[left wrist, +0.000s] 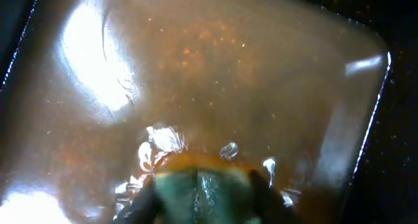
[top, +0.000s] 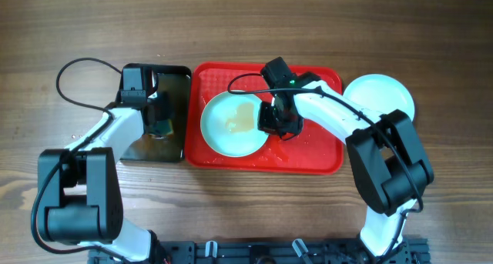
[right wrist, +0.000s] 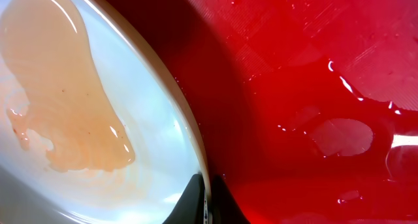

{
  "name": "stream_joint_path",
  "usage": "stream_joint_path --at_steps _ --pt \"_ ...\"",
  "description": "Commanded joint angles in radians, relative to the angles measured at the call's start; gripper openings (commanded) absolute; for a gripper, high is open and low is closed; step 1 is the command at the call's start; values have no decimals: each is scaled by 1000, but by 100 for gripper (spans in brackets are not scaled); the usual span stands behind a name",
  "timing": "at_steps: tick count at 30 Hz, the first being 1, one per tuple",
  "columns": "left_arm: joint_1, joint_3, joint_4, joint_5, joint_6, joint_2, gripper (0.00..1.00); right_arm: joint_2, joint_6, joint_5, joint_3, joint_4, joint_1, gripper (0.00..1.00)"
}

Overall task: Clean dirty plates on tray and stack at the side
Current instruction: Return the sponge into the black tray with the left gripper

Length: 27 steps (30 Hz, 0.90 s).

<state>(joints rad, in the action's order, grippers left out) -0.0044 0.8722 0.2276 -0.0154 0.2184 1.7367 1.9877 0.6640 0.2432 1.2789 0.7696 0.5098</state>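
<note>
Next, my right gripper will lift, cross to the right in the overhead view over the clean plate (top: 381,95) starting the stack, lower and release the dirty plate's rim.
A dirty plate (top: 231,125), pale mint-white with a watery orange-brown smear at its centre, lies on the left part of the red tray (top: 316,152). My right gripper (top: 276,125) is shut on the plate's right rim; in the right wrist view (right wrist: 208,201) the two fingertips pinch the rim, with the plate (right wrist: 85,100) on the left and the wet tray (right wrist: 313,87) on the right. A clean plate (top: 381,95) lies on the table right of the tray. My left gripper (top: 159,125) is shut on a green sponge (left wrist: 199,194) and presses it into the black tray (top: 173,79).
The black tray (left wrist: 215,74) holds brownish water with orange specks. A black cable (top: 77,71) loops out from my left arm, above the table at the far left. Water drops lie on the red tray's right part.
</note>
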Motion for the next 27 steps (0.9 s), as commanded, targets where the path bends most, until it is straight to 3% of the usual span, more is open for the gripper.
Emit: stream_joint_path --at_steps 1,3,4,5,7,10,12,13,14,17,20,21,22,24,27 --pt "1 -10 12 19 -7 2 4 32 -14 -73 -28 17 -5 4" --pt "1 -10 19 19 -36 -21 4 32 -26 -63 -28 17 -5 4" --pt "1 -10 24 18 -52 -35 34 32 -30 -62 -28 16 -5 4" --pt "1 -10 47 15 -55 -55 72 32 -33 -62 -28 17 -5 4" --pt "1 -10 94 15 -55 -79 85 32 -33 -62 -28 17 -5 4" --pt "-9 -10 205 34 -47 -93 89 32 -33 -62 -28 17 -5 4" --pt "-25 -10 252 77 -47 -92 82 32 -33 -62 -28 17 -5 4" --pt "-37 -10 265 88 -47 -90 72 32 -33 -62 -28 18 -5 4" --pt "-47 -10 276 86 -48 -87 59 32 -33 -61 -28 18 -5 4" --pt "-61 -10 296 86 -48 -66 4 32 -34 -62 -28 23 -5 4" --pt "-61 -10 294 85 -48 -66 4 32 -35 -61 -28 29 -5 4" --pt "-61 -10 294 85 -47 -66 15 32 -35 -62 -28 28 -5 4" --pt "-61 -10 298 86 -47 -66 51 32 -37 -62 -28 28 -5 4" --pt "-61 -10 317 85 -47 -66 100 16 -56 -63 -27 26 -5 4" --pt "-61 -10 338 78 -47 -66 100 -85 -105 -137 -8 29 -5 4"
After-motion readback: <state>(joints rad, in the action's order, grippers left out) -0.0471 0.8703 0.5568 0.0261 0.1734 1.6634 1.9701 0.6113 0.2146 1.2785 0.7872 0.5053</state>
